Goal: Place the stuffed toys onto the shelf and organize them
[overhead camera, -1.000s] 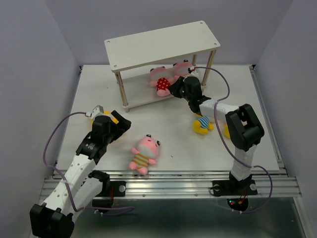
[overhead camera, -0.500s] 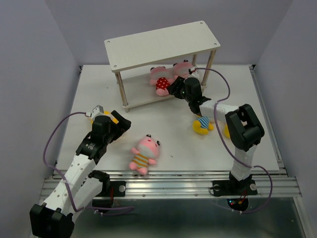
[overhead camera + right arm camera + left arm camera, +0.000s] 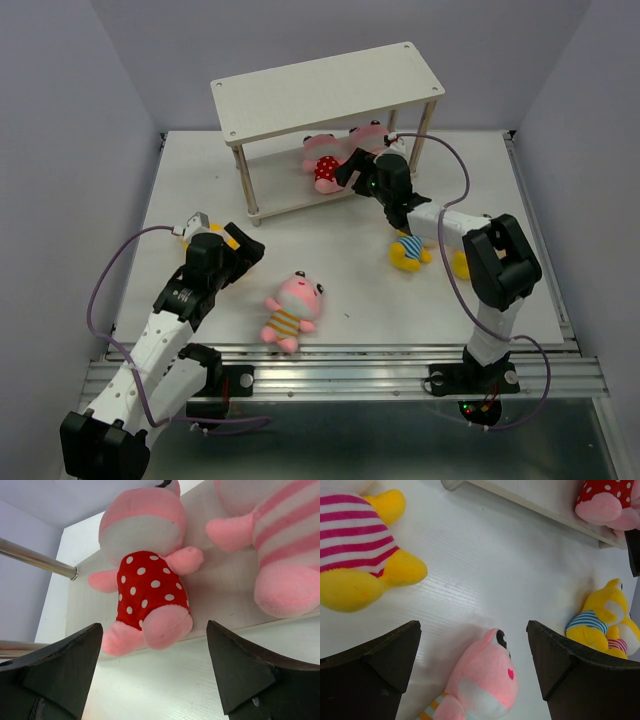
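I will move my left gripper back and down onto a leg of the pink toy with the orange-striped belly and close, since the toy is on the tabletop, off the shelf [image 3: 330,85].
The shelf [image 3: 330,85] stands at the back of the table. Two pink stuffed toys lie on its lower board [image 3: 220,595]: one with a red polka-dot belly [image 3: 322,168] [image 3: 147,587], one with a striped belly [image 3: 368,135] [image 3: 280,545]. My right gripper [image 3: 352,172] [image 3: 155,625] hangs open just in front of the polka-dot toy's feet, holding nothing. A pink striped toy [image 3: 292,308] [image 3: 485,680] lies on the table, below my open left gripper [image 3: 240,248] [image 3: 472,625]. A yellow toy [image 3: 355,555] lies to its left.
Two more yellow toys [image 3: 408,252] [image 3: 600,622] lie together on the table to the right, the second [image 3: 622,640] partly behind my right arm. A metal shelf leg [image 3: 35,557] stands left of the polka-dot toy. The table's front rail [image 3: 340,350] runs along the near edge.
My right gripper has opened and let go of the polka-dot pink toy, which now rests on the lower board. The left arm has not moved.
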Robot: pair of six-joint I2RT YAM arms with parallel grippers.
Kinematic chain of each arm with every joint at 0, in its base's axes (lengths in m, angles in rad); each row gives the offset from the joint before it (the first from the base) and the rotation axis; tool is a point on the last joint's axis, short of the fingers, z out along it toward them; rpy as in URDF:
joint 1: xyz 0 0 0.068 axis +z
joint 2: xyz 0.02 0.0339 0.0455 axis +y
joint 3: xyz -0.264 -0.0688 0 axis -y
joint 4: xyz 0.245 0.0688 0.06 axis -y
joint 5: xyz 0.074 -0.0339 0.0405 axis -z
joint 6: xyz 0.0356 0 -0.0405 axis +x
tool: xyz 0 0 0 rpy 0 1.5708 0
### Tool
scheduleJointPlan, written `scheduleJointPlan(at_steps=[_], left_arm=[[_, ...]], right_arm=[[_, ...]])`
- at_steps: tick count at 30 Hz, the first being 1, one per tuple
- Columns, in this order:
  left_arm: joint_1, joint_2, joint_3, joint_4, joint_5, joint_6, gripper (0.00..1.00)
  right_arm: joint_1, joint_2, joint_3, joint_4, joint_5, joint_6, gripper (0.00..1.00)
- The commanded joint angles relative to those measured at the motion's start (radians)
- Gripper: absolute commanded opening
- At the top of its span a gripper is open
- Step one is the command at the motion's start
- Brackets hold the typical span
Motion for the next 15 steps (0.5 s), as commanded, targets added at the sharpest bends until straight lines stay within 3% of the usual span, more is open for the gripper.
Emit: scheduleJointPlan(at_steps=[1,2,4,10,15], left_arm=[[0.005,-0.014,0.014,0.016,0.010,0.010,0.99],[0.005,-0.014,0.016,0.007,0.014,0.011,0.99],[0.007,-0.014,0.019,-0.010,0.021,0.011,0.99],[0.005,-0.046,0.013,-0.104,0.122,0.005,0.99],[-0.011,-0.083,0.030,-0.272,0.179,-0.018,0.99]], right_arm=[[-0.008,-0.092,-0.013,0.019,-0.015,-0.031,0.93],[-0.008,-0.112,-0.019,0.007,-0.034,-0.037,0.98],[-0.008,-0.125,-0.023,-0.004,-0.045,-0.045,1.00],[-0.008,-0.246,-0.124,-0.057,-0.085,-0.068,1.00],[-0.008,-0.393,-0.270,-0.111,-0.064,-0.070,1.00]])
